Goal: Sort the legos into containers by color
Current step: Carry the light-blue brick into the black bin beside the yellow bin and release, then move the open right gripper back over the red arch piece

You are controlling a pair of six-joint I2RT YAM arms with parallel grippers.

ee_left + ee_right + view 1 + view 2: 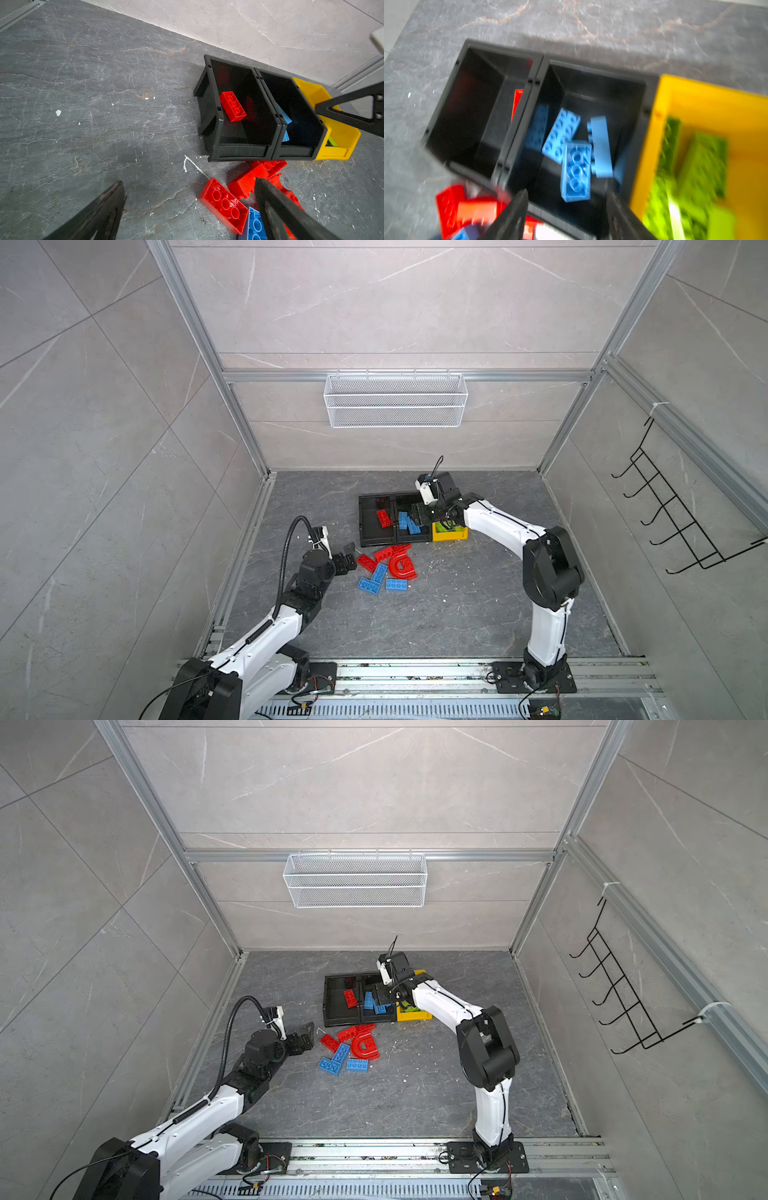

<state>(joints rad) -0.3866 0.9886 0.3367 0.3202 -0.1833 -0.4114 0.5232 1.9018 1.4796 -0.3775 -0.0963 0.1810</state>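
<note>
The right gripper should next pull back and lower its open fingers around the red arch piece's studded end (408, 566), which faces bare floor.
Three containers stand in a row: a black bin (362, 526) holding one red brick (383, 518), a second black bin (591, 70) holding several blue bricks, and a yellow bin (451, 536) with lime green bricks (695, 166). My right gripper (567, 193) hangs open over the middle bin. A blue brick (576, 170) lies studs-down below its jaws, free of them. A pile of legos lies in front of the bins: red bricks, a red arch (403, 566) and blue bricks (378, 578). My left gripper (189, 181) is open at the pile's left edge, one finger over a red brick (224, 204).
A white wire mesh basket (395, 400) hangs on the back wall. A black wire hook rack (673, 506) hangs on the right wall. Aluminium rails (415, 672) run along the front edge and hold both arm bases. White specks dot the dark stone floor.
</note>
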